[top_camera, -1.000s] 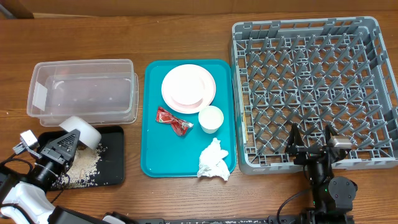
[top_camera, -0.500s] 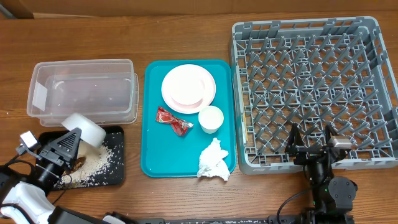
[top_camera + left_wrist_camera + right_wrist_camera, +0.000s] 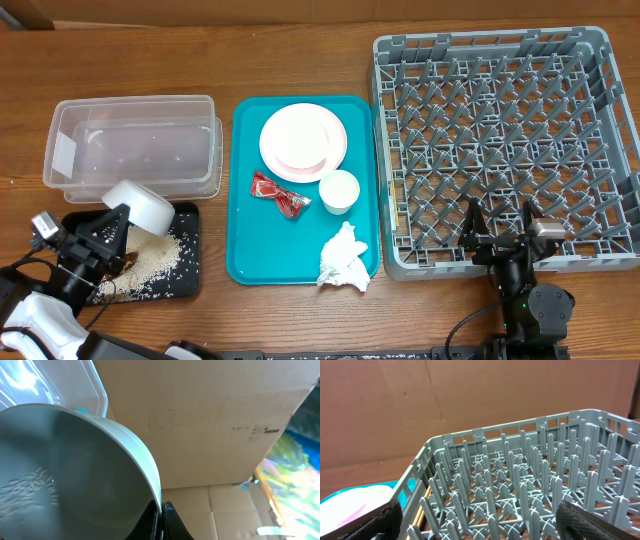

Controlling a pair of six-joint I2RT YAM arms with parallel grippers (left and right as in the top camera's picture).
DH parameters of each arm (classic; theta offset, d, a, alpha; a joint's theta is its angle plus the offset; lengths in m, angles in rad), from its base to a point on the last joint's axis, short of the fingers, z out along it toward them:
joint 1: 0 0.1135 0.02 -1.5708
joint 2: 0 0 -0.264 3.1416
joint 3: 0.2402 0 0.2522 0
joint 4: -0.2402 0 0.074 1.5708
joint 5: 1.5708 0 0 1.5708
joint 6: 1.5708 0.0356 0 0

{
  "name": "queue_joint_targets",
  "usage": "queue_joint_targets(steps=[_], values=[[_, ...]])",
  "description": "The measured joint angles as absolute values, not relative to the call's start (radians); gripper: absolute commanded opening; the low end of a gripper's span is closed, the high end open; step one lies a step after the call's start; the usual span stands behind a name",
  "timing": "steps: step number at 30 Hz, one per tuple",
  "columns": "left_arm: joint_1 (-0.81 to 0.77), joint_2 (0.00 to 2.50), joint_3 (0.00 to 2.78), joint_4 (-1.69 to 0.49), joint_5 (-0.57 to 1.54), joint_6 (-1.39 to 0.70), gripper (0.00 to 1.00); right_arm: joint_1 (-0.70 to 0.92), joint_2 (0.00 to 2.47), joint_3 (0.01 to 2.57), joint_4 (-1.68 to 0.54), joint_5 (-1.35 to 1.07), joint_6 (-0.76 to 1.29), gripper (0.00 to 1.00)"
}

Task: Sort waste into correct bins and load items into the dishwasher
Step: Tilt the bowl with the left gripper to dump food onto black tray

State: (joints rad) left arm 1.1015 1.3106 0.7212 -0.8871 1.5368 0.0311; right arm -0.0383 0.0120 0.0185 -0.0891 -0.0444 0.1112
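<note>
The teal tray's bare near corner (image 3: 264, 252) is to the right of my left gripper in the overhead view. I next carry the bowl (image 3: 140, 208) over, level it, lower and release.
My left gripper (image 3: 118, 222) is shut on the rim of the whitish bowl (image 3: 140, 208), holding it tipped over the flat black tray (image 3: 185, 285). White rice (image 3: 155, 258) lies spilled on the tray. In the left wrist view the jaws (image 3: 161, 510) pinch the bowl's rim (image 3: 75, 470), with a few grains stuck inside. The clear tub (image 3: 135, 145) stands behind the tray. The pink-white plate (image 3: 303, 140), white cup (image 3: 339, 190), red wrapper (image 3: 278, 193) and crumpled napkin (image 3: 342, 258) lie on the teal tray (image 3: 245, 250). My right gripper (image 3: 500, 232) is open and empty at the grey dish rack's (image 3: 500, 140) front edge.
The right wrist view shows the rack's upright pegs (image 3: 530, 490) between my open fingers, with a cardboard wall behind. A bit of the teal tray and plate shows at its lower left (image 3: 350, 500).
The bowl has tipped further and risen a little over the black tray, and more rice has spread on the tray. The right arm has not moved.
</note>
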Motion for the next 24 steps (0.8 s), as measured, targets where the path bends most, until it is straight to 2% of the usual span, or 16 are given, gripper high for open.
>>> queue_joint_targets(steps=[9,24], values=[[1.102,1.311,0.719,-0.922,1.553,-0.034,0.04,-0.038,0.012,0.019,-0.089,-0.044,0.112,1.00],[1.102,1.311,0.719,-0.925,1.533,-0.013,0.04,-0.038,0.012,0.019,-0.089,-0.044,0.111,1.00]])
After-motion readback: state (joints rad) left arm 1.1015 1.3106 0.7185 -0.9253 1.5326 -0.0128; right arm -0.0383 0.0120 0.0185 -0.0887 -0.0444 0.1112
